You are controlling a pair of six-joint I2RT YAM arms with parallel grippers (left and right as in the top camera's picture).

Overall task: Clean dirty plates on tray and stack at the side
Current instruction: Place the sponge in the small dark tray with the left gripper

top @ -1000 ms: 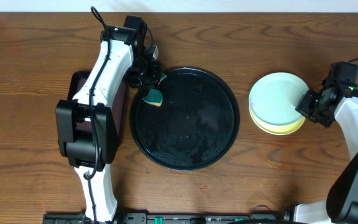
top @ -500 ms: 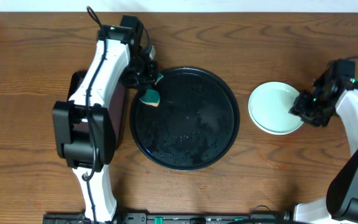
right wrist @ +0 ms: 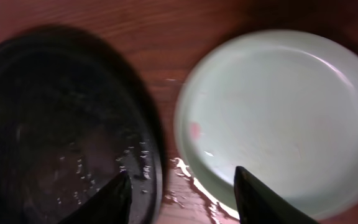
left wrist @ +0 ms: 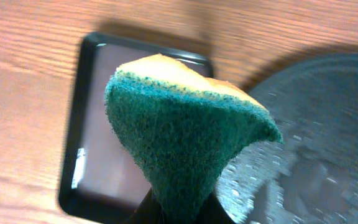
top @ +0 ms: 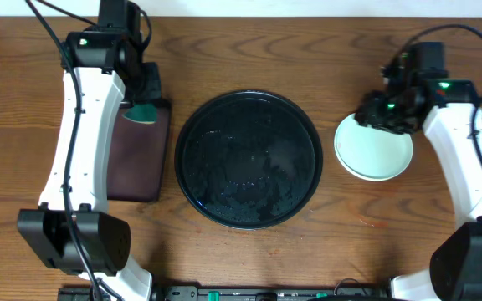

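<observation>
The left gripper should next lower the sponge to the middle of the brown tray [top: 139, 151] and let go of it, because the black tray is bare and the plates are stacked.
The black tray [top: 249, 167] lies wet and bare at the table's middle, and its rim shows in the right wrist view [right wrist: 156, 155]. To its right the plates [top: 375, 150] lie stacked on the wood, a pale turquoise one [right wrist: 278, 112] on top with a faint pink spot; those under it are mostly hidden. My right gripper [top: 382, 112] hovers over the stack's far left edge, open and holding nothing [right wrist: 182, 194]. My left gripper [top: 144, 102] is shut on a green and yellow sponge [left wrist: 185, 130] above the brown tray.
The small rectangular dark brown tray [top: 136, 159] lies left of the black tray, under the sponge [top: 143, 113]. Water is pooled on the wood [right wrist: 188, 174] between the black tray and the plates. Cables run along the table's near edge.
My right gripper has opened, let the turquoise plate down on the stack and drawn back above it. My left arm has carried the sponge from the black tray's rim to over the brown tray.
</observation>
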